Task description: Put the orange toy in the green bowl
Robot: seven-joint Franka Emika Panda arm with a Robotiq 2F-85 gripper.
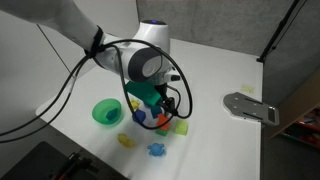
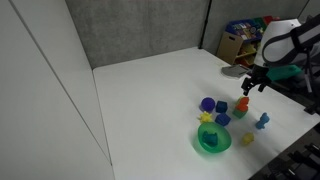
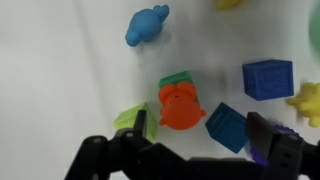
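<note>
My gripper lowers over the orange toy's round head (image 2: 244, 101) (image 3: 181, 114) next and closes around its sides, since that head faces up below the gap between the open fingers.
The orange toy (image 3: 180, 107) lies on top of a darker green block (image 3: 175, 78); it also shows in an exterior view (image 2: 242, 103). The green bowl (image 1: 106, 112) stands apart from it at the edge of the toy cluster, also seen in an exterior view (image 2: 213, 139), and its rim just shows in the wrist view (image 3: 316, 30). My gripper (image 3: 200, 135) is open and empty, hovering above the toys, its fingers on either side, well above the orange toy. In an exterior view the orange toy shows clearly below the gripper.
Around the orange toy lie a light-green cube (image 3: 130, 120), two blue cubes (image 3: 267, 78) (image 3: 228, 127), a blue figure (image 3: 147, 24) and yellow pieces (image 3: 305, 97). A grey metal plate (image 1: 250, 106) lies near the table edge. Boxes of toys (image 2: 240, 40) stand beyond the table.
</note>
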